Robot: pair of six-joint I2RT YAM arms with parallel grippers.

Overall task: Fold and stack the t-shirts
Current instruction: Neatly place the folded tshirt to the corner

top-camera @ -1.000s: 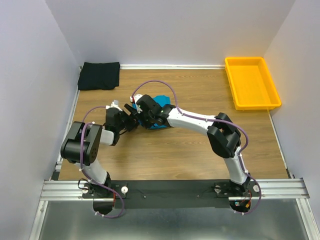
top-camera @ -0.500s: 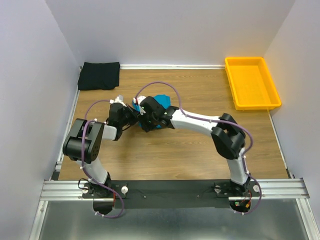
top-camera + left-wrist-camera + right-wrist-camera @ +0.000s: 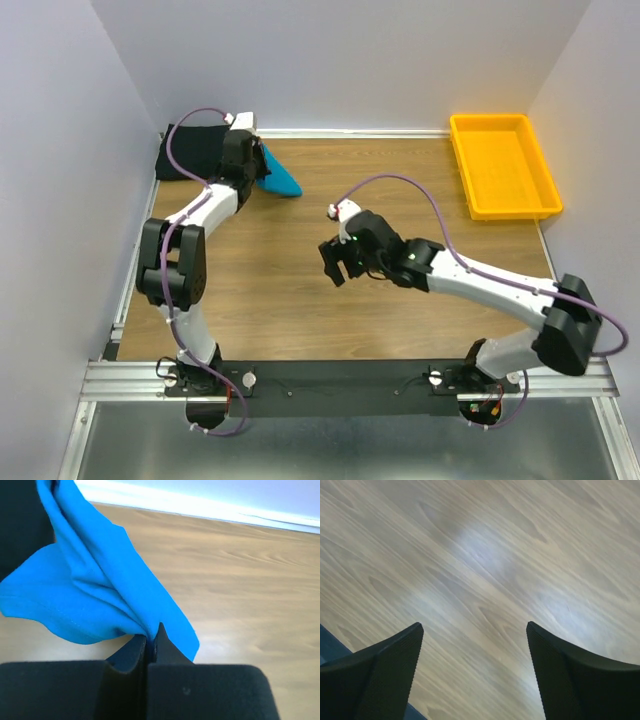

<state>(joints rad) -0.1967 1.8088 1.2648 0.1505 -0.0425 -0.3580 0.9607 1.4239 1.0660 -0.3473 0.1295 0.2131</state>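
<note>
Next, my left gripper moves outward and to the left in the top view over the folded black t-shirt before releasing, since the blue t-shirt still hangs beside it.
The teal-blue t-shirt hangs bunched from my left gripper at the table's far left, just right of the folded black t-shirt in the back left corner. In the left wrist view the left gripper is shut on a fold of the blue t-shirt, with the black t-shirt dark at the upper left. My right gripper is over mid-table, open. In the right wrist view the right gripper shows only bare wood between its fingers.
A rigid yellow tray stands at the back right corner. Grey walls close in the table on the left, back and right. The left arm stretches along the left edge.
The right gripper opened and let go of the blue t-shirt, then drew back toward mid-table. The left gripper shut on the blue t-shirt and carried it back-left beside the black one.
</note>
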